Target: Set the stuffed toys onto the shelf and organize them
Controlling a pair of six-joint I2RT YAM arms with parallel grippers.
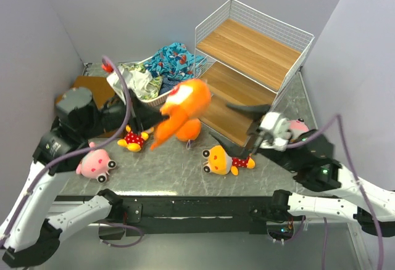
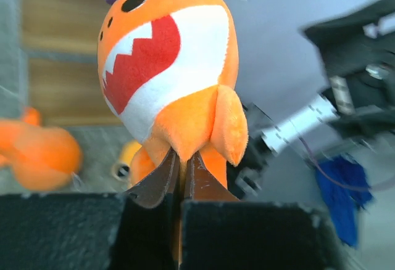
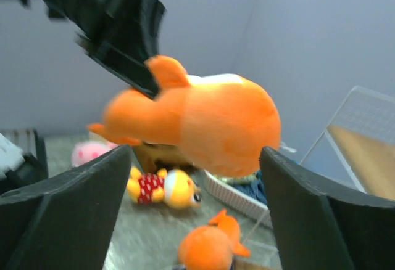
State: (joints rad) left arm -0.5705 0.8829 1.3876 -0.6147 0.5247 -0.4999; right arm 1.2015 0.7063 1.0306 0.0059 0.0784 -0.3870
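Note:
The shark rises outward and to the right in the top view with my left gripper next and is released onto the upper plank's basket-side end [image 1: 227, 36], an empty spot.
My left gripper [image 1: 159, 118] is shut on the tail end of an orange shark plush [image 1: 185, 102] and holds it in the air in front of the shelf [image 1: 253, 51]. The left wrist view shows the closed jaws [image 2: 183, 171] pinching the shark [image 2: 166, 66]. A second orange shark [image 1: 187, 131] lies on the table below it. Two polka-dot dolls [image 1: 133, 139] [image 1: 226, 160] lie on the table. One pink plush [image 1: 95, 164] lies front left, another [image 1: 300, 126] behind my right wrist. My right gripper [image 1: 237, 128] is open and empty, facing the held shark [image 3: 197, 122].
A low white basket [image 1: 154, 99] with blue and green clothes [image 1: 170, 60] stands left of the shelf. A brown box [image 1: 92, 88] lies at the far left. Grey walls close in on three sides. The shelf's lower plank [image 1: 231, 106] sits just behind the right gripper.

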